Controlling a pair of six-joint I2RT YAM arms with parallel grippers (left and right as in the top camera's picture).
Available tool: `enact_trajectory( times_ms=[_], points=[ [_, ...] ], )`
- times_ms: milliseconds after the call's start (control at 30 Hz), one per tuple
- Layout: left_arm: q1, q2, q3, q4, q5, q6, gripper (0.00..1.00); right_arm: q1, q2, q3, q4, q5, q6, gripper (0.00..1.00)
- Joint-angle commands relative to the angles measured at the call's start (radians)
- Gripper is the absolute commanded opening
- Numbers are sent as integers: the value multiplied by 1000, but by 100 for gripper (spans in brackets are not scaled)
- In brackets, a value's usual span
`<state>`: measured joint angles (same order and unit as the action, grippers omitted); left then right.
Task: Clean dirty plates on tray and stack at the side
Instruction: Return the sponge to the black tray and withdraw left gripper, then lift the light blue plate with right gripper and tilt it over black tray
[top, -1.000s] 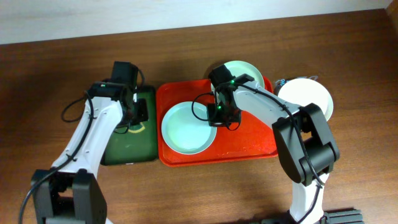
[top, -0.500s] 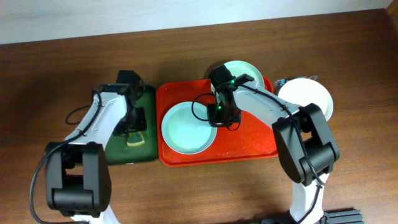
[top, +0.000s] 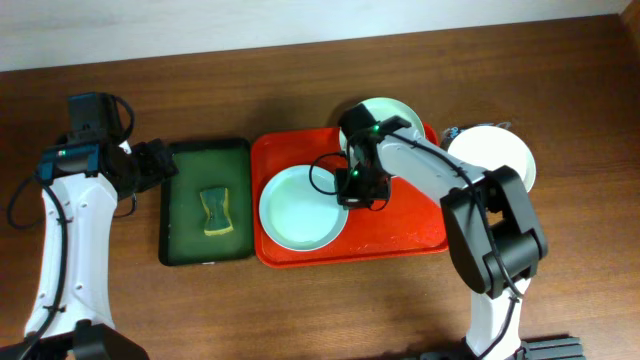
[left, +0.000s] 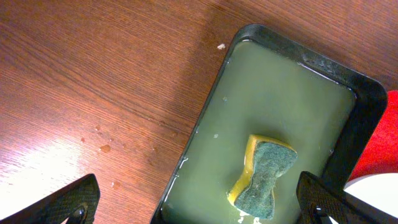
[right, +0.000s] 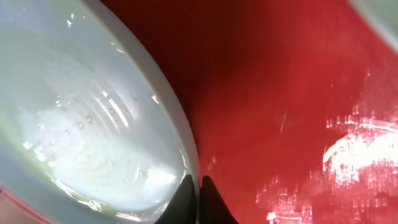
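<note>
The right gripper lifts, carries the plate across onto the white plate (top: 495, 160) and releases it next. The white plate lies to the gripper's right in the overhead view.
A pale mint plate (top: 300, 207) lies on the left half of the red tray (top: 400, 235). My right gripper (top: 358, 188) is shut on that plate's right rim. In the right wrist view, the two fingers (right: 198, 194) pinch the thin rim of the wet plate (right: 81, 106) over the tray (right: 280, 93). A second mint plate (top: 392, 112) sits at the tray's back edge, partly hidden by the right arm. The white plate (top: 495, 160) rests on the table right of the tray. My left gripper (top: 165, 167) hangs open at the green tray's left edge, holding nothing (left: 199, 208).
A dark green tray (top: 178, 240) of murky liquid lies left of the red tray, with a yellow-and-green sponge (top: 215, 210) in it. That sponge (left: 264, 177) lies below and between the left fingers, apart from them. Bare wooden table surrounds both trays.
My left gripper has opened, left the sponge in the green tray, and drawn back up and to the left. My right gripper stays on the plate's rim.
</note>
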<state>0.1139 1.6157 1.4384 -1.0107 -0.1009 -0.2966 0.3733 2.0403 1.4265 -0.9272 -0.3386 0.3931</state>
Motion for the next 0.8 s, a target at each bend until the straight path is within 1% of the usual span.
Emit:
enact_trajectory(
  times_ms=[0, 167, 233, 300, 333, 400, 467, 567, 633, 667, 767],
  points=[
    [2, -5, 10, -1, 14, -10, 99, -56, -71, 85, -87, -55, 3, 4],
    [2, -5, 10, -1, 14, -10, 99, -71, -93, 201, -245, -55, 12, 4],
    [2, -5, 10, -1, 14, -10, 99, -51, -93, 262, -240, -50, 75, 4],
    [2, -5, 10, -1, 14, -10, 99, -19, -93, 297, -172, -14, 137, 4],
    [2, -5, 10, -1, 14, -10, 99, 18, -93, 302, -78, 47, 190, 4],
    [2, -5, 10, -1, 14, -10, 99, 82, -89, 302, 33, 166, 245, 4],
    [2, -5, 10, -1, 14, -10, 99, 150, -87, 301, 122, 292, 255, 4],
    [2, -5, 10, -1, 14, -10, 99, 278, -87, 301, 208, 568, 249, 4],
    [2, -5, 10, -1, 14, -10, 99, 359, -87, 301, 253, 778, 172, 4],
    [2, -5, 10, -1, 14, -10, 99, 396, -87, 302, 288, 877, 91, 4],
    [2, -5, 10, -1, 14, -10, 99, 473, -87, 302, 397, 1069, -136, 4]
  ],
)
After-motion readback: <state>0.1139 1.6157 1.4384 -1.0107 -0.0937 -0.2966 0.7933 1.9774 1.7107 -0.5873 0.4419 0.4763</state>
